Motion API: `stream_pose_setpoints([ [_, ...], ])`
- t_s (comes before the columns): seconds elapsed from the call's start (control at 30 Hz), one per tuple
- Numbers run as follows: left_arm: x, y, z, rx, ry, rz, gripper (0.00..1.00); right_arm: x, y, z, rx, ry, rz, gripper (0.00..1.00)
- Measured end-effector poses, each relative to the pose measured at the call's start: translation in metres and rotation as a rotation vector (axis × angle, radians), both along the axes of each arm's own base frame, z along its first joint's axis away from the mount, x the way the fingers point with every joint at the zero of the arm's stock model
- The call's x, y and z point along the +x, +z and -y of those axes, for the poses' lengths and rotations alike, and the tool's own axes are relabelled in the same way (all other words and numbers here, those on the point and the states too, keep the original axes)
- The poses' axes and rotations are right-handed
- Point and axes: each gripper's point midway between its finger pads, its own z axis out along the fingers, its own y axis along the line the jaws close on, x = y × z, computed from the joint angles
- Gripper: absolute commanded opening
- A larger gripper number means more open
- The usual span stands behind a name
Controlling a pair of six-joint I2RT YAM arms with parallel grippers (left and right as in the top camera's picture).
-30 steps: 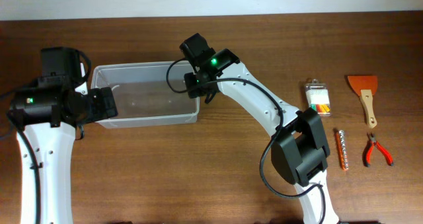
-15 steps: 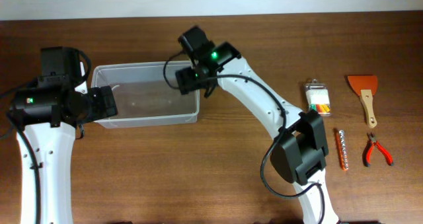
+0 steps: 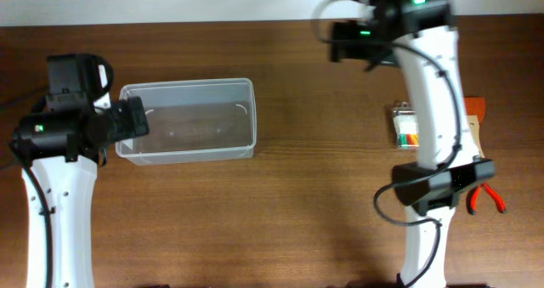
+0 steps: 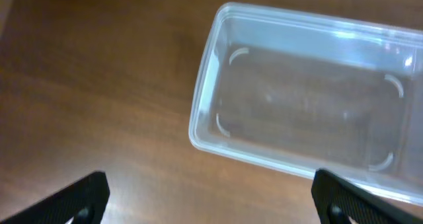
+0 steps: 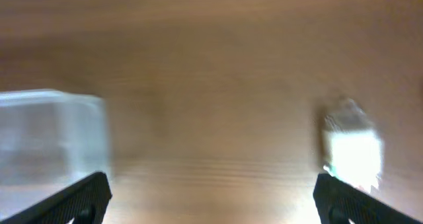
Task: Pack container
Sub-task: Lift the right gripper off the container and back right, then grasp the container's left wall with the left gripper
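I will next move my open left gripper down astride the container's short side nearest to it, because that thin upright side fits between the spread fingers.
The container (image 3: 187, 122) is a clear rectangular bin lying on the wooden table left of centre, with nothing showing inside it. My left gripper (image 3: 134, 127) is open at its left end. In the left wrist view the container (image 4: 310, 98) lies just ahead of the gripper (image 4: 211, 211), with bare wood between the fingers. My right gripper (image 3: 338, 42) hangs open high over the back of the table, right of the container. The right wrist view is blurred; there the container (image 5: 49, 138) is at the left and nothing sits in the gripper (image 5: 211, 211).
A small clear case of coloured bits (image 3: 408, 127) lies at the right, blurred in the right wrist view (image 5: 353, 145). Beyond it an orange scraper (image 3: 476, 110) and red-handled pliers (image 3: 491, 199) peek out from behind the right arm.
My right gripper has opened and swung from the container's right end to the back right of the table. The left arm has hardly moved.
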Motion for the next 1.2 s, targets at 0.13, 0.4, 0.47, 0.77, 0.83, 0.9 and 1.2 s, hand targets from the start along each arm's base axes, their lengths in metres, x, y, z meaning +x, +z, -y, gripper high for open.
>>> stream_pose_setpoints([
  [0.13, 0.015, -0.006, -0.019, 0.011, 0.019, 0.014, 0.91, 0.001, -0.006, 0.052, 0.009, -0.082, -0.039, 0.98],
  [0.4, 0.028, -0.084, -0.078, -0.060, 0.041, -0.182, 0.99, 0.002, -0.006, 0.099, 0.087, -0.162, -0.044, 0.99],
  [0.47, 0.037, -0.100, -0.084, -0.066, 0.020, -0.197, 0.99, 0.002, -0.005, 0.102, 0.092, -0.160, -0.044, 0.99],
  [0.77, 0.077, -0.128, -0.073, -0.069, -0.151, -0.160, 0.99, 0.002, -0.005, 0.101, 0.093, -0.123, -0.040, 0.99],
  [0.83, 0.084, -0.130, -0.066, -0.062, -0.193, -0.156, 0.99, 0.002, -0.005, 0.101, 0.093, -0.122, -0.040, 0.99],
  [0.9, 0.090, -0.130, -0.058, -0.047, -0.231, -0.149, 0.99, 0.002, -0.005, 0.101, 0.093, -0.122, -0.041, 0.99],
  [1.2, 0.097, -0.172, -0.042, -0.071, -0.282, -0.235, 0.98, 0.002, -0.005, 0.101, 0.092, -0.118, -0.040, 0.99],
])
